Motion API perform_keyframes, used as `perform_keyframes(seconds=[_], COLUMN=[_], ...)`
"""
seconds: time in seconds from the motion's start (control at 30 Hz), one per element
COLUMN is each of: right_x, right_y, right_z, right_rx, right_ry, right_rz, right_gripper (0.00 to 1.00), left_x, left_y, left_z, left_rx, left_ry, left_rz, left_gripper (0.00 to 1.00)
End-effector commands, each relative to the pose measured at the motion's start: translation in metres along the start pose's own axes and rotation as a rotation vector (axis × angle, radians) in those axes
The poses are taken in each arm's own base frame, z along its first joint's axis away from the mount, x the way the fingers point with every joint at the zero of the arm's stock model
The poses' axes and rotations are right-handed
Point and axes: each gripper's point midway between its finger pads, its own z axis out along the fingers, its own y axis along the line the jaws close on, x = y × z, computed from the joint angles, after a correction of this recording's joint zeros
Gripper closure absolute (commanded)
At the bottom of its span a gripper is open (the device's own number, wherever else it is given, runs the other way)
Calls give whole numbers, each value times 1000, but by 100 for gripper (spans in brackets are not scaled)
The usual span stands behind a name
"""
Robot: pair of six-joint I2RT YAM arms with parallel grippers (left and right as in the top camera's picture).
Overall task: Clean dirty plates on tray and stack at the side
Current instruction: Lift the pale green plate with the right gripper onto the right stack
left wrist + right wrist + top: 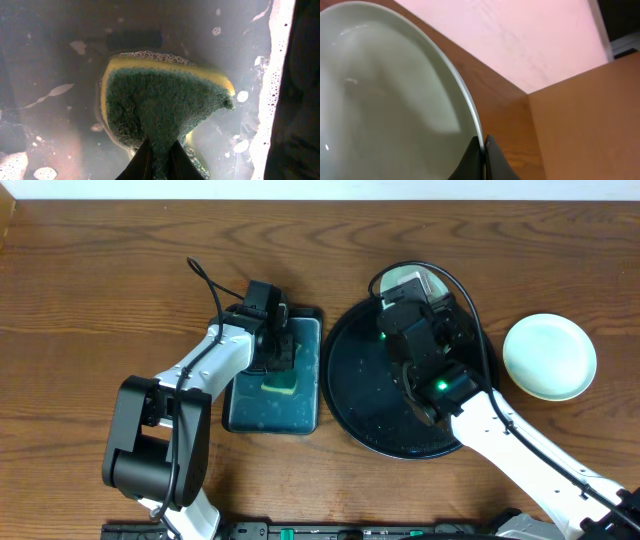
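Note:
The robot's right gripper will swing over the second plate (550, 357), lower the tilted plate flat and let go, since the second plate is below it, to its right in the overhead view.
A pale plate (385, 100) is tilted up on its edge, and my right gripper (482, 143) is shut on its rim. From overhead this plate (412, 279) shows at the far rim of the round black tray (350, 385), partly hidden under the right gripper (402, 296). A second pale plate (549, 356) lies flat on the table to the right of the tray. My left gripper (160, 152) is shut on the green-and-yellow sponge (165, 102), which rests in soapy water. Overhead, the left gripper (281, 358) stands over the sponge (282, 383).
The sponge sits in a small dark rectangular tray (245, 415) of wet foam, just left of the black tray. A black cable (205, 280) loops over the left arm. A wooden wall (590, 115) shows beyond the held plate.

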Motion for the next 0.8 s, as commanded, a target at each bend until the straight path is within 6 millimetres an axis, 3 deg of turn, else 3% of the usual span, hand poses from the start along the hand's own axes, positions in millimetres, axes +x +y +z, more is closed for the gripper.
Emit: perform_keyframes(seconds=[0.0, 0.13, 0.3, 0.53, 0.77], right_x=[-10, -9, 7, 58, 115], right_y=[-21, -21, -22, 4, -20], right_z=[-6, -6, 5, 32, 62], right_rx=[62, 62, 45, -187, -194], right_ry=[-12, -10, 40, 239, 445], right_rz=[38, 53, 229, 504, 764], right_gripper=[99, 99, 99, 99, 99], left_x=[18, 18, 18, 18, 18], left_y=[6, 6, 6, 6, 6], left_z=[15, 15, 15, 15, 15], left_rx=[-18, -18, -18, -18, -18], left_ry=[67, 67, 67, 67, 67], left_rz=[-11, -11, -11, -11, -11], left_gripper=[90, 90, 89, 88, 88])
